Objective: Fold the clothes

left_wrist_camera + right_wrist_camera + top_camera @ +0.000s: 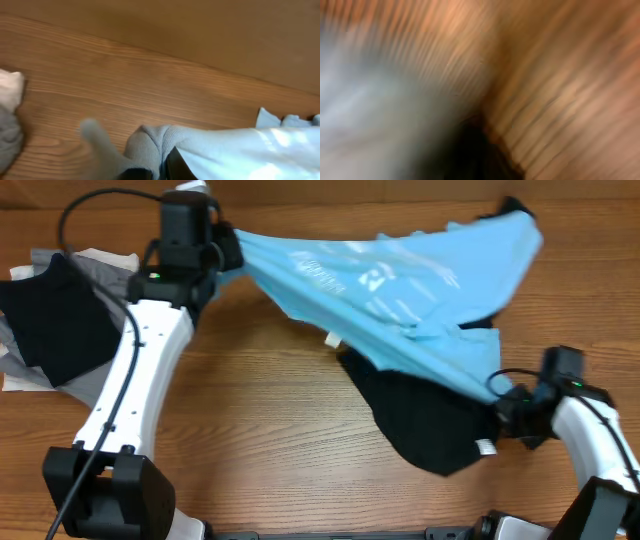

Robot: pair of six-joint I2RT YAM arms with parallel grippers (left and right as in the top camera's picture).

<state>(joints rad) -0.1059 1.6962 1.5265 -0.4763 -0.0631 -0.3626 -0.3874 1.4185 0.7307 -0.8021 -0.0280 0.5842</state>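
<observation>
The left gripper moves toward the clear wood beside the pile next, to its left in the overhead view, and releases the shirt's hem there.
A light-blue T-shirt [400, 290] with white print hangs stretched in the air between both arms. My left gripper [228, 255] at the back left is shut on one edge of it; the left wrist view shows its cloth [165, 145] pinched in the jaws. My right gripper [505, 395] at the front right is shut on the opposite edge. The right wrist view is heavily blurred, showing only pale cloth [375, 115] and wood. A black garment [430, 420] lies on the table under the shirt.
A pile of black [55, 320], grey [100, 275] and white garments lies at the left edge of the wooden table [270, 430]. A grey cloth edge [7, 135] shows at the left of the left wrist view.
</observation>
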